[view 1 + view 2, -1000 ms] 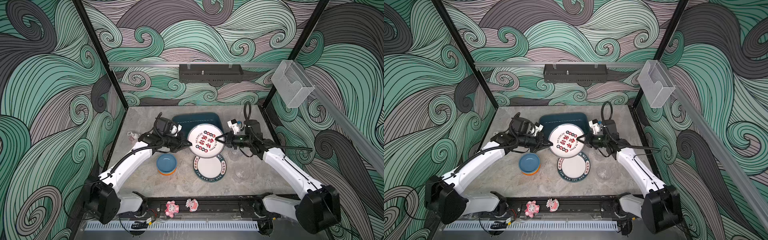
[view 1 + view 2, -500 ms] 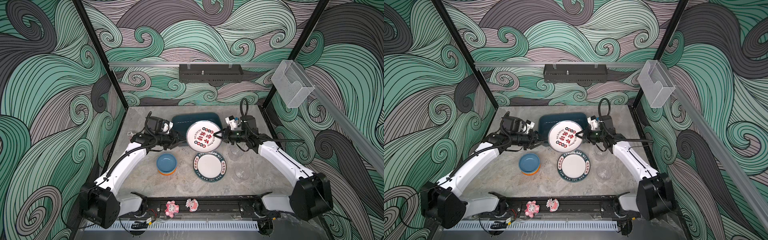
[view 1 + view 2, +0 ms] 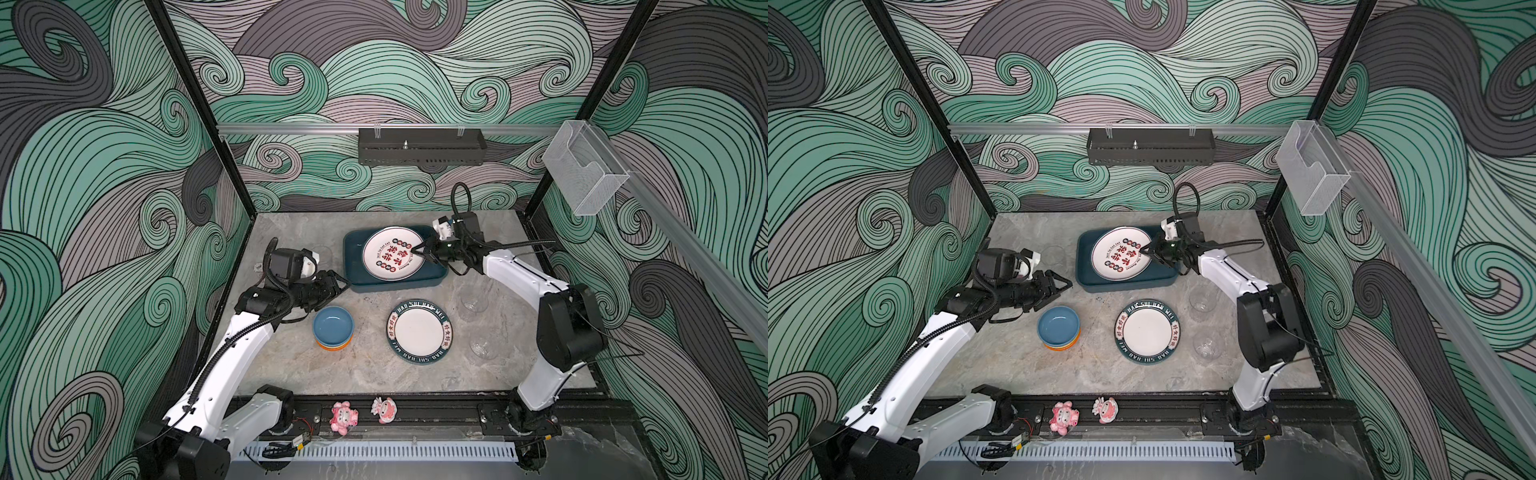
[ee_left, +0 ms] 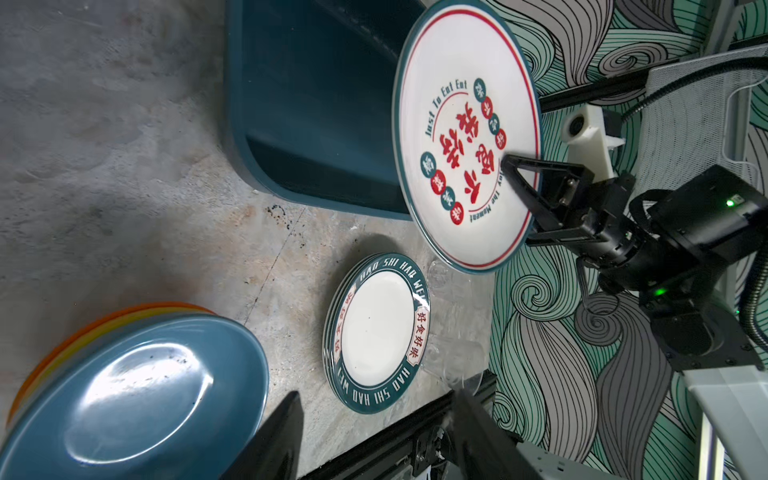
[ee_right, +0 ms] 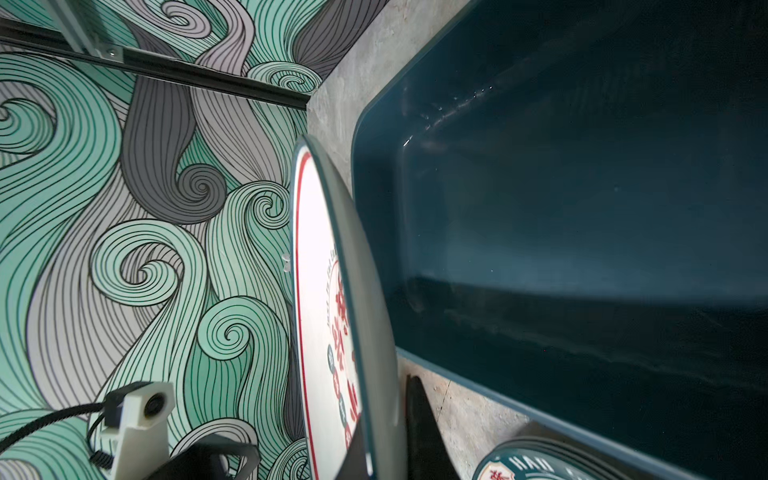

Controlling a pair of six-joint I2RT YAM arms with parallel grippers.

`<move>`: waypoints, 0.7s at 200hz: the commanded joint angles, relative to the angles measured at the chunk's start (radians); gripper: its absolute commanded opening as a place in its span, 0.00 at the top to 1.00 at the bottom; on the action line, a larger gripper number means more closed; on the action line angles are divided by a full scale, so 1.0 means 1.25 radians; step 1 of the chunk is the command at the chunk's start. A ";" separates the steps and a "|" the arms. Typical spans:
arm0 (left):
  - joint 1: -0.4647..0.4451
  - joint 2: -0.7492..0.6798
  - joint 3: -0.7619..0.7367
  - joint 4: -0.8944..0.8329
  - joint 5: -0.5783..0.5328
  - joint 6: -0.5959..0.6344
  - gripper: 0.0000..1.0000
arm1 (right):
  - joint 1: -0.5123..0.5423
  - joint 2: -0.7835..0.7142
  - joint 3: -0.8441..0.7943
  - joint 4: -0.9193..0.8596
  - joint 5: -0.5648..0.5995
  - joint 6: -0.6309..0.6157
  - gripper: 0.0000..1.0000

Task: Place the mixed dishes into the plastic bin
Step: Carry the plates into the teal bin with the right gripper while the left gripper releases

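Observation:
I need to lower my right gripper toward the bin's end by my left gripper next and let go of the white plate, because the plate is still hanging above the bin.
My right gripper (image 3: 417, 251) (image 3: 1144, 250) is shut on the right rim of a white plate with red lettering (image 3: 390, 253) (image 4: 457, 124) (image 5: 320, 291). The plate hangs tilted over the dark teal plastic bin (image 3: 353, 274) (image 5: 582, 208). My left gripper (image 3: 338, 284) (image 4: 376, 399) stands open and empty left of the bin's front corner. It is above the stack of blue, yellow and orange bowls (image 3: 333, 326) (image 4: 137, 395). A stack of teal-rimmed white plates (image 3: 419, 332) lies on the table in front of the bin.
Two clear glasses (image 3: 473, 299) (image 3: 482, 347) stand right of the lying plates, and another glass (image 3: 322, 253) is left of the bin behind my left wrist. Pink figurines (image 3: 344, 417) sit on the front rail. A black shelf (image 3: 419, 145) hangs on the back wall.
My left gripper opened, let go of the lettered plate and drew back to the left. My right gripper carried the plate back over the bin.

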 commanded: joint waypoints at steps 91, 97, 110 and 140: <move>0.025 -0.014 -0.020 -0.057 -0.038 0.030 0.39 | 0.039 0.307 0.256 0.061 0.054 0.062 0.97; 0.025 -0.012 -0.020 -0.058 -0.036 0.030 0.39 | 0.039 0.316 0.263 0.062 0.056 0.064 0.97; 0.028 -0.011 -0.021 -0.059 -0.036 0.031 0.39 | 0.039 0.335 0.276 0.067 0.055 0.068 0.97; 0.033 -0.004 -0.026 -0.059 -0.031 0.031 0.39 | 0.039 0.370 0.295 0.078 0.059 0.073 0.97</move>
